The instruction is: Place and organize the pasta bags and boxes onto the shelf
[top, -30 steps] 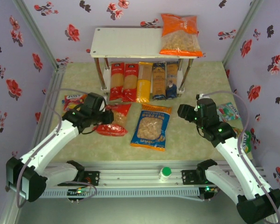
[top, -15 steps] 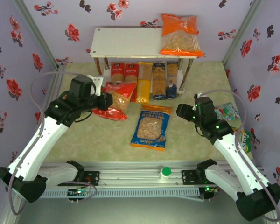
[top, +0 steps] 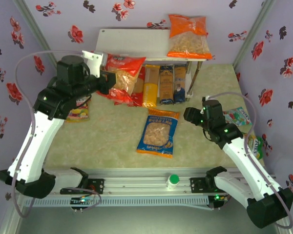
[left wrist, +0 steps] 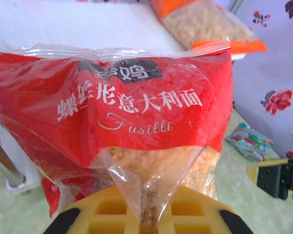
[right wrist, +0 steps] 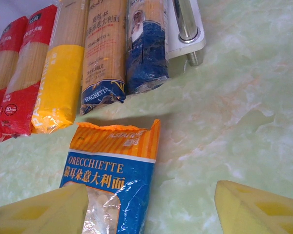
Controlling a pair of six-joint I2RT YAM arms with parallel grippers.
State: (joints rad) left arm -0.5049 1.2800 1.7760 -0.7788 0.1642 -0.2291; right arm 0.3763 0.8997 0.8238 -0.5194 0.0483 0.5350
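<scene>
The red bag goes outward over the top board (left wrist: 88,24) in my left gripper next, for release at the board's bare end away from the orange bag.
My left gripper (top: 106,81) is raised in front of the shelf (top: 132,45) and is shut on the red bag (top: 123,73). In the left wrist view the gripper (left wrist: 146,220) pinches the clear edge of the red bag (left wrist: 112,107), which hangs just before the top board (left wrist: 88,24). The orange bag (top: 188,35) lies on the top board's right end. Pasta packets lie in a row on the lower tier: two red (right wrist: 19,73), one yellow (right wrist: 63,73), two dark blue (right wrist: 146,48). The blue bag (top: 158,132) lies flat on the table. My right gripper (top: 190,116) hovers open just right of it, its fingers (right wrist: 44,209) apart beside the blue bag's (right wrist: 112,175) upper right corner.
A red-and-yellow snack packet (top: 78,113) lies on the table under my left arm. A teal packet (top: 239,117) and a green-and-white item (top: 256,144) lie near the right wall. A green-capped bottle (top: 173,181) stands on the front rail. Flowered walls close in three sides.
My left arm has lifted the red bag off the table and carried it up and back to just before the shelf's top board. The right arm has barely moved.
</scene>
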